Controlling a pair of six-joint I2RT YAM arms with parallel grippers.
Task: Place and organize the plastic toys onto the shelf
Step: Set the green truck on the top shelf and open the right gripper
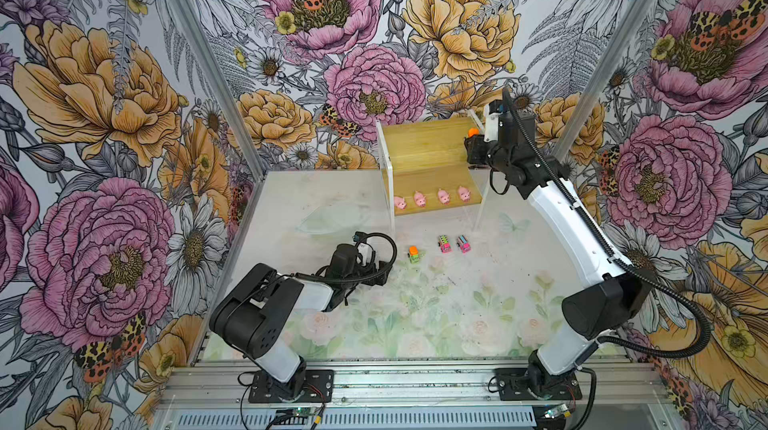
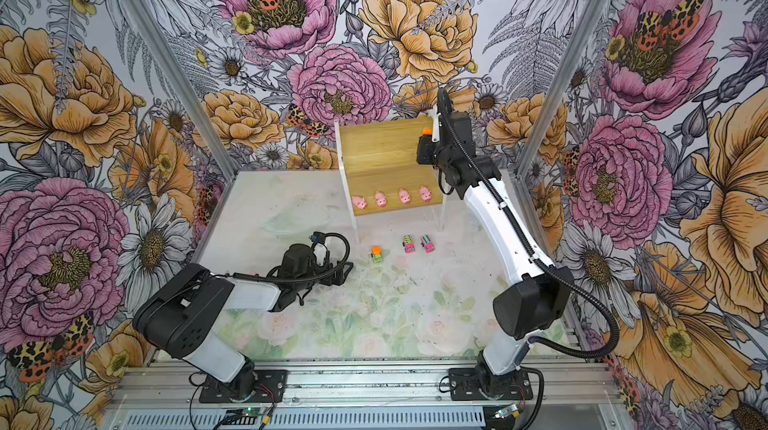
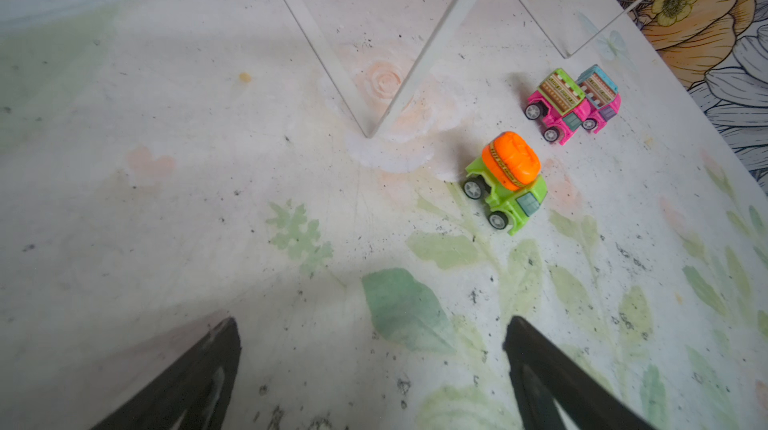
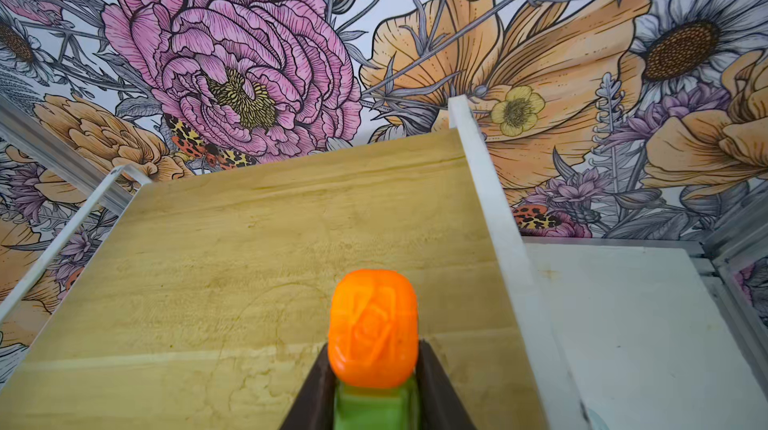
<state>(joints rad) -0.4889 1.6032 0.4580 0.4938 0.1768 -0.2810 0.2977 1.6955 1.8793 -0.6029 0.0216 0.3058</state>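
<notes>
My right gripper should next lower the green truck onto the upper board's clear, empty end just below and release it.
The shelf (image 1: 424, 145) (image 2: 374, 145) stands at the back of the table, with several pink pigs (image 1: 419, 198) in a row on its lower board. My right gripper (image 4: 374, 347) is shut on a green truck with an orange top (image 4: 372, 324) (image 1: 473, 132), held just above the right end of the upper board (image 4: 249, 262). On the table in front of the shelf stand a second green truck (image 1: 414, 253) (image 3: 505, 187) and two pink trucks (image 1: 444, 244) (image 3: 559, 106) side by side. My left gripper (image 3: 372, 324) is open and empty, low over the table to the left of the trucks.
The shelf's thin white legs (image 3: 415, 58) come down onto the table just behind the loose trucks. Metal posts (image 1: 208, 58) and flowered walls close in the back and sides. A silver rail (image 1: 374, 382) runs along the front edge.
</notes>
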